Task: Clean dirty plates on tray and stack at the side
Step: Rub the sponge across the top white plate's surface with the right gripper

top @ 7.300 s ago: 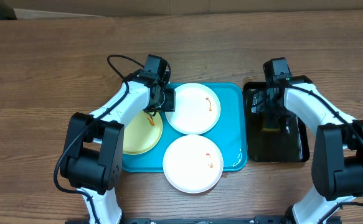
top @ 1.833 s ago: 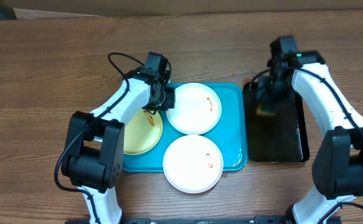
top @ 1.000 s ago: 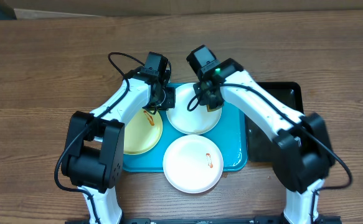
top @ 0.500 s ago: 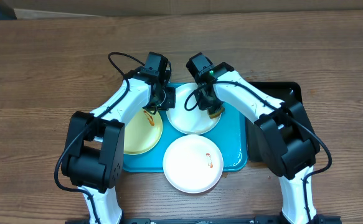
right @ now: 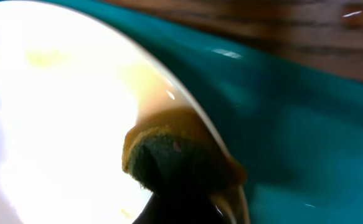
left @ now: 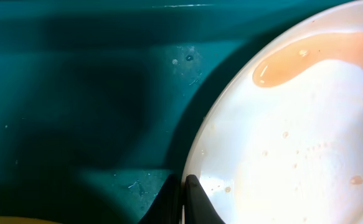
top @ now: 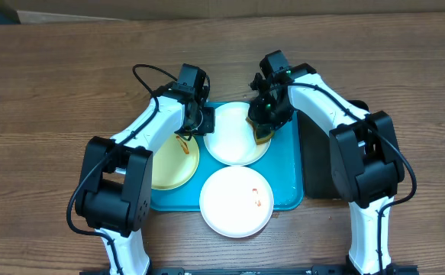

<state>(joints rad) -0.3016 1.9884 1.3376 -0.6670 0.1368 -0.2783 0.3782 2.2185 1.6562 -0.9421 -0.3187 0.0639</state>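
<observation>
The right gripper will next lift off the white plate and then lower the sponge (right: pixel 169 152) onto the black tray, because that tray lies open beside the turquoise tray.
On the turquoise tray (top: pixel 287 179) lie three plates: a pale yellow-green one (top: pixel 170 164) at the left, a white one (top: pixel 233 141) at the back and a white one (top: pixel 233 200) at the front with a small orange smear. My left gripper (top: pixel 204 122) is shut on the back white plate's left rim (left: pixel 197 155), its fingertips (left: pixel 193 196) pinching the edge. A thin orange film (left: pixel 306 53) lies on that plate. My right gripper (top: pixel 265 126) is shut on a yellow-green sponge (right: pixel 169 152) that presses on the same plate's right edge (right: pixel 75 93).
A narrow black tray (top: pixel 317 172) sits right of the turquoise one, partly covered by my right arm. Brown wooden table (top: pixel 54 84) surrounds both trays. The yellow-green plate carries an orange smear (top: pixel 185 147) near my left arm.
My right arm swung from the black tray over to the back white plate with the sponge, then slid to that plate's right edge. The left arm has not moved.
</observation>
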